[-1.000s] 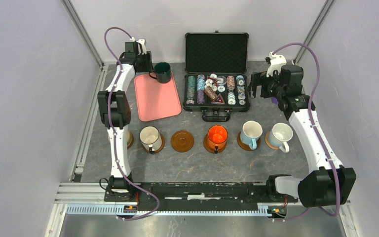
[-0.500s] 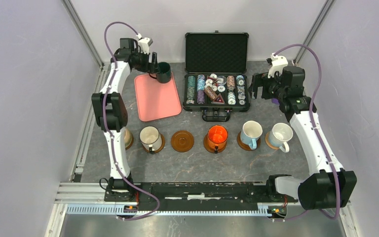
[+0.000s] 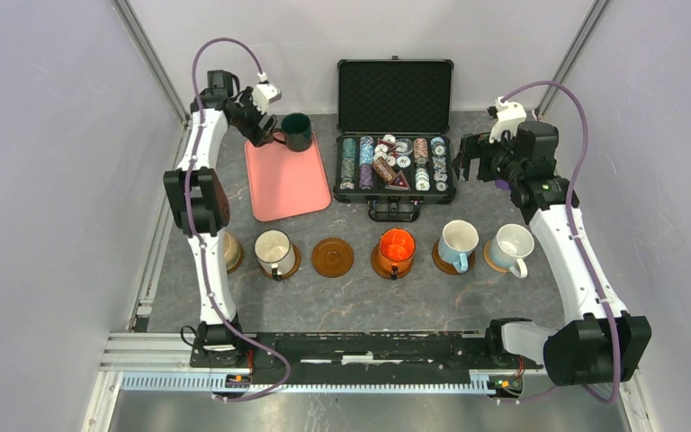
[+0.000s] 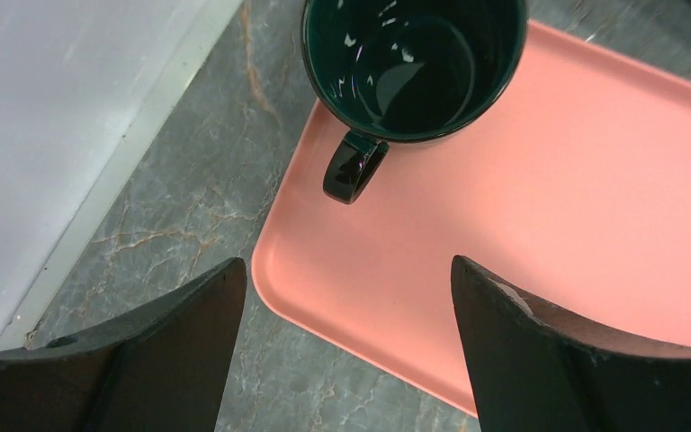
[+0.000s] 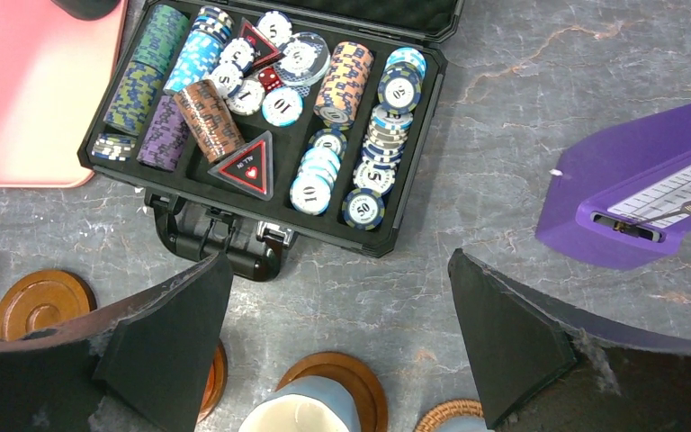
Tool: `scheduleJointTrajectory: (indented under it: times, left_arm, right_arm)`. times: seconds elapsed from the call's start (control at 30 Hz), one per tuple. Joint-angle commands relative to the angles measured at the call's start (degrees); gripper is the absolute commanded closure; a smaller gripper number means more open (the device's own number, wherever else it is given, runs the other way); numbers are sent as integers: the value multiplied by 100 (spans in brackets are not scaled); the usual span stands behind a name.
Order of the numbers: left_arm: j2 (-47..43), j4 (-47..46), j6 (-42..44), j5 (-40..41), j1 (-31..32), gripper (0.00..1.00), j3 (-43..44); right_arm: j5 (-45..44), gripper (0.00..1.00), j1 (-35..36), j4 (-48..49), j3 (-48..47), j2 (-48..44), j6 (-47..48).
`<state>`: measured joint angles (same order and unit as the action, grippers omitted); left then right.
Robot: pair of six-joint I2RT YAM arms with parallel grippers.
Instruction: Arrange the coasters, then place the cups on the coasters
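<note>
The dark green cup's handle sticks out below my left gripper, to its right in the top view; I should lower there and close around it next.
A dark green cup [image 3: 297, 131] [image 4: 414, 63] stands on the far corner of a pink tray [image 3: 285, 180] [image 4: 549, 225], its handle [image 4: 353, 169] pointing at my left gripper [image 3: 266, 135] [image 4: 346, 270]. That gripper is open just left of the cup and holds nothing. Along the near table, coasters lie in a row. One brown coaster [image 3: 332, 256] [image 5: 40, 301] is bare. The others carry a tan cup [image 3: 231, 250] half hidden by my left arm, a dark-rimmed white cup [image 3: 273, 248], an orange cup [image 3: 395, 245], a light blue cup [image 3: 458, 241] and a white cup [image 3: 511, 243]. My right gripper [image 3: 468, 157] [image 5: 342, 261] hangs open and empty.
An open black case of poker chips [image 3: 394, 162] [image 5: 261, 108] sits right of the tray at the back. A purple object [image 5: 648, 189] lies at the far right. Frame rails and walls close in the table's sides.
My left gripper has opened wider, swung toward the green cup and then drawn back slightly left of its handle. The right arm has barely moved.
</note>
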<state>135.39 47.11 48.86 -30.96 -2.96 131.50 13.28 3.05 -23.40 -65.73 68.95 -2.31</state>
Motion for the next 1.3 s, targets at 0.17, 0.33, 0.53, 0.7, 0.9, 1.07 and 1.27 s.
scheduleJointTrajectory:
  times: [0.17, 0.33, 0.53, 0.7, 0.9, 1.07, 1.27]
  left_arm:
    - [532, -361, 995, 451, 193, 10, 189]
    - [693, -563, 1082, 501, 226, 11, 204]
    - [646, -423, 1169, 563, 598, 17, 93]
    - [222, -370, 1047, 416, 730, 33, -474]
    - [-65, -372, 399, 477, 753, 42, -798]
    - [-21, -845, -839, 673, 770, 49, -798]
    - [17, -1311, -2236, 1579, 1018, 52, -739]
  right_arm:
    - [193, 2, -32, 144, 62, -69, -121]
    - [169, 2, -24, 146, 52, -63, -112]
    - [128, 2, -39, 139, 78, -72, -78]
    - [81, 2, -38, 166, 165, -88, -69]
    - [105, 2, -47, 203, 188, -80, -86]
    - [153, 2, -45, 261, 227, -55, -156]
    - [170, 2, -52, 274, 231, -1, -182]
